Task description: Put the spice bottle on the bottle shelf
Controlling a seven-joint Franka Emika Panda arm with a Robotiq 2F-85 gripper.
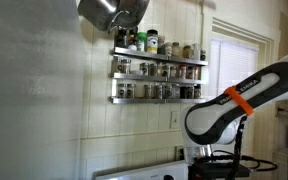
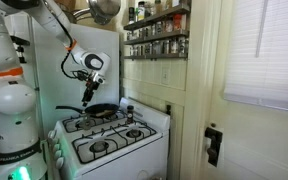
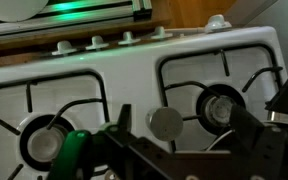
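My gripper will go down until its open fingers are on either side of the spice bottle's round grey cap (image 3: 165,123), which is below it and between them, then close.
The spice bottle (image 3: 165,123) stands upright on the white stove between two burners, and the wrist view shows its round grey cap from above. It is small in an exterior view (image 2: 130,114), near the stove's front edge. My gripper (image 3: 184,132) hangs open above the stove with the cap between its dark fingers (image 3: 124,118), well clear of them. An exterior view places the gripper (image 2: 88,95) over the front of the stove, above the bottle. The bottle shelf (image 1: 159,78) (image 2: 156,35) is a silver wall rack high above, its tiers crowded with small jars.
A black pan (image 2: 102,108) sits on a back burner. A metal pot (image 1: 112,12) (image 2: 104,10) hangs beside the shelf's top. The stove (image 2: 114,150) has several grated burners (image 3: 219,105). A blinded window (image 2: 264,50) is beyond the shelf.
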